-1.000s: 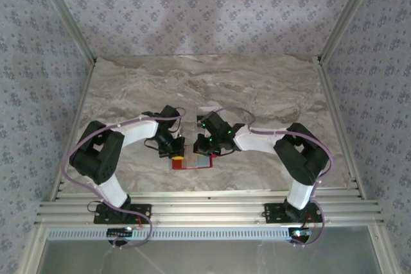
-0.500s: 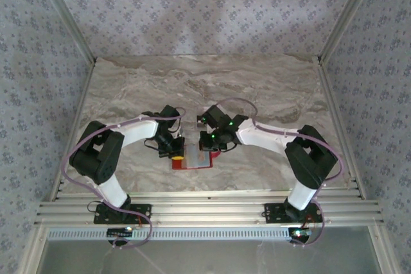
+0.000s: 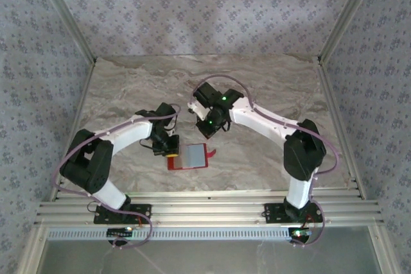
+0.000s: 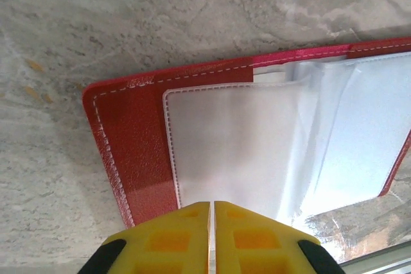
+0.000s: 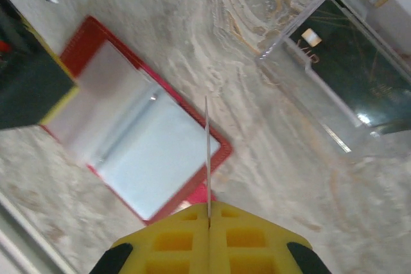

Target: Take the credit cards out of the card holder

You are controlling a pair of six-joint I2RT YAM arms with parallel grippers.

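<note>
My right gripper moves outward with a turn over the tray's far section next and releases the whitish credit card point(image 5: 207, 152), since another white one lies there.
The red card holder point(image 3: 188, 157) lies open on the marble table, its pale inner panels point(image 4: 237, 145) facing up and a small red tab at its right side. My left gripper point(image 4: 211, 203) is just starting to open, with its yellow fingertips low over the holder's left panel; in the top view that left gripper point(image 3: 171, 153) is at the holder's left edge. My right gripper point(image 3: 207, 130) is raised behind the holder. It is shut on a thin whitish credit card point(image 5: 207, 152), seen edge-on as a white line, and the holder point(image 5: 138, 139) lies below it.
A clear plastic tray point(image 5: 302, 94) sits on the table beyond the holder, with a dark credit card point(image 5: 350, 62) inside. Aluminium rails run along the near table edge point(image 3: 205, 200), and patterned walls close in the sides and back.
My right gripper has lifted up and back from the holder, carrying the card. The left arm has drawn back a little to the left and stays at the holder's left edge.
</note>
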